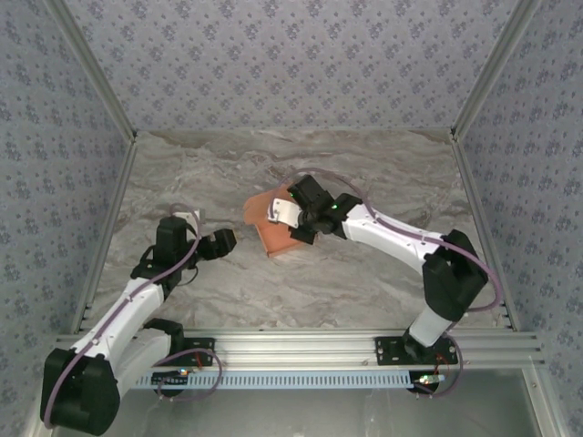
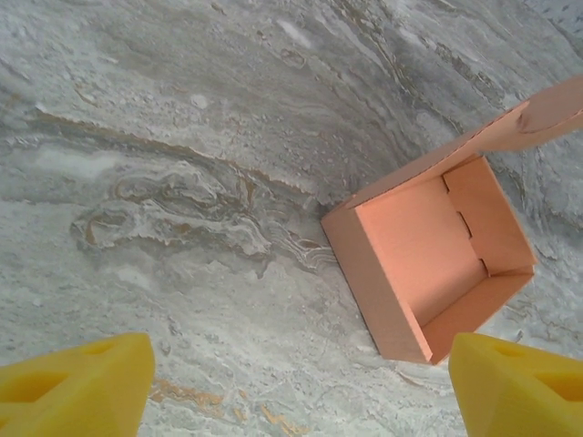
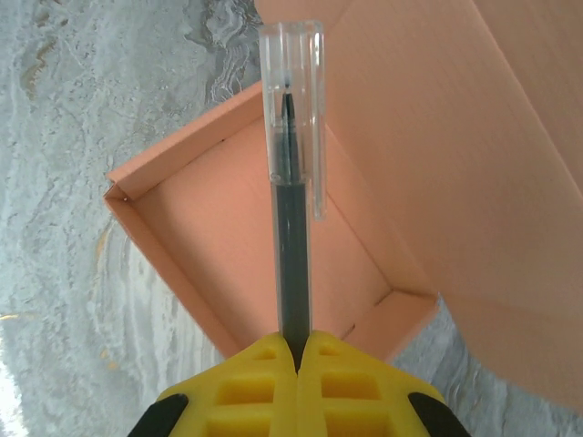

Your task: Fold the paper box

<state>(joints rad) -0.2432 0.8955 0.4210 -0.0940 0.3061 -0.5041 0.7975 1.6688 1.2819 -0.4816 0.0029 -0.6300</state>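
The clear-capped black pen should go down into the paper box (image 1: 271, 238) next, and my right gripper needs to release it on the paper box's bare bottom. The raised lid leaves the box open.
The paper box (image 1: 271, 238) is a salmon-orange open tray standing on the marble table, with its lid flap (image 3: 455, 137) raised at the far side. In the left wrist view the paper box (image 2: 428, 264) lies ahead and to the right, its inside bare. My right gripper (image 3: 298, 350) hovers over the paper box (image 3: 219, 228), shut on a dark pen (image 3: 293, 228) with a clear cap that points out above the tray. My left gripper (image 2: 301, 382) is open and holds nothing; its yellow fingers (image 2: 82, 382) stand just short of the box's near corner.
The marble table (image 1: 364, 173) is walled by patterned panels at the back and sides. An aluminium rail (image 1: 301, 346) runs along the near edge beneath both arm bases. Bare table lies left of the box, under the left gripper (image 1: 223, 241).
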